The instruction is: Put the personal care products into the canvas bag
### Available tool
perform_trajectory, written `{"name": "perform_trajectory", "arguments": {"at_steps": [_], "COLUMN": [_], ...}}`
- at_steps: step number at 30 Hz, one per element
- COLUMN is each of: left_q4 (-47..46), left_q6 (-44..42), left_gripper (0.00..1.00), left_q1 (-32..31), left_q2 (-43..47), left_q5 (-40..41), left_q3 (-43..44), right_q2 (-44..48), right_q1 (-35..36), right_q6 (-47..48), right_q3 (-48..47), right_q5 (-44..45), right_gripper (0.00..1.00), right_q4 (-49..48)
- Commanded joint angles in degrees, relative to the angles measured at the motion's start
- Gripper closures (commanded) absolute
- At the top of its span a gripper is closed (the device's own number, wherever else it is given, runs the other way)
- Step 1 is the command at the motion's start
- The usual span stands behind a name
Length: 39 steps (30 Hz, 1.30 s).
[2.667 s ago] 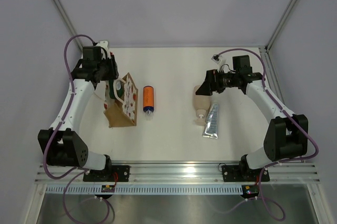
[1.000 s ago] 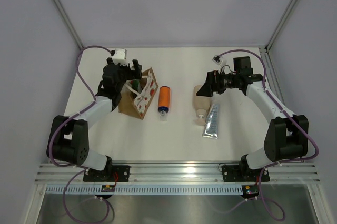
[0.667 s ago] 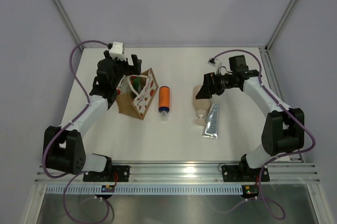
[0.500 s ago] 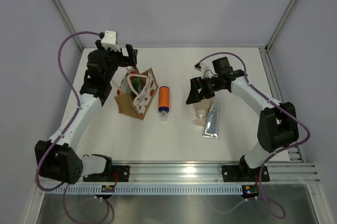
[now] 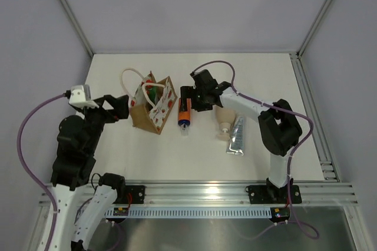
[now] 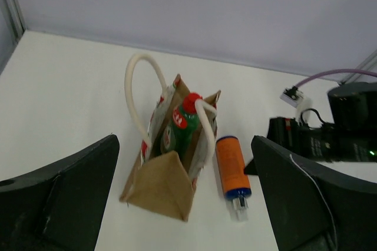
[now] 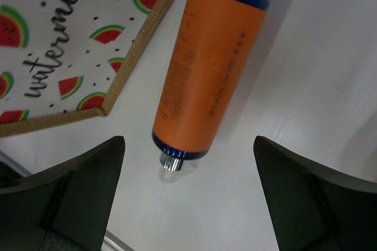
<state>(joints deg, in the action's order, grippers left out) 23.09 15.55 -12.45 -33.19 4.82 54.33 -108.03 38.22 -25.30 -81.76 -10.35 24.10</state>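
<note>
The bottle lies below my right gripper, between its open fingers. Next, they come down astride the orange bottle's labelled middle (image 5: 184, 110) (image 7: 204, 73) and close there.
The canvas bag (image 5: 146, 118) (image 6: 162, 192) stands upright left of centre, and the green bottle with a red cap (image 5: 154, 93) (image 6: 178, 130) is inside it. The orange bottle (image 5: 184, 113) (image 6: 231, 165) (image 7: 212, 68) lies just right of the bag. My right gripper (image 5: 187, 102) (image 7: 188, 140) hovers open over this bottle, one finger on each side of it. The beige bottle (image 5: 224, 120) and the silver tube (image 5: 237, 136) lie further right. My left gripper (image 5: 122, 109) (image 6: 183, 140) is open and empty, drawn back to the near left of the bag.
The bag's watermelon-print side panel (image 7: 59, 39) faces the orange bottle, a narrow gap apart. A white rope handle (image 5: 131, 77) loops out to the bag's far left. An aluminium rail (image 5: 200, 191) runs along the near edge, and metal posts (image 5: 312, 21) frame the back corners.
My right arm has swung left from above the beige bottle to above the orange bottle. The left arm has drawn back from the bag toward the near left.
</note>
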Motion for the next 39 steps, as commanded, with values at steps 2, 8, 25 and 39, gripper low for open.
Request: {"name": "perform_trajectory", "arguments": {"at_steps": [2, 8, 25, 39], "left_q4": [9.86, 15.31, 16.37, 6.98], "left_q6": [9.4, 13.89, 16.35, 20.57], "left_gripper": [0.01, 0.01, 0.01, 0.01], "left_q1": [0.14, 0.14, 0.14, 0.14], "left_q2": [9.53, 16.66, 16.31, 13.59], "left_q5": [3.61, 3.45, 0.28, -20.72], "left_q3": [-5.98, -8.01, -9.15, -15.3], "right_q2": [-7.0, -12.38, -16.68, -13.62], "right_q1": [1.24, 2.21, 3.09, -9.99], "right_q6": [-6.07, -8.97, -10.21, -5.72], "right_q3": [-5.86, -10.26, -10.08, -5.53], "right_q5": [9.54, 9.91, 15.19, -19.08], "right_gripper": [0.01, 0.01, 0.35, 0.98], "right_q4": [-1.25, -0.28, 1.3, -8.09]}}
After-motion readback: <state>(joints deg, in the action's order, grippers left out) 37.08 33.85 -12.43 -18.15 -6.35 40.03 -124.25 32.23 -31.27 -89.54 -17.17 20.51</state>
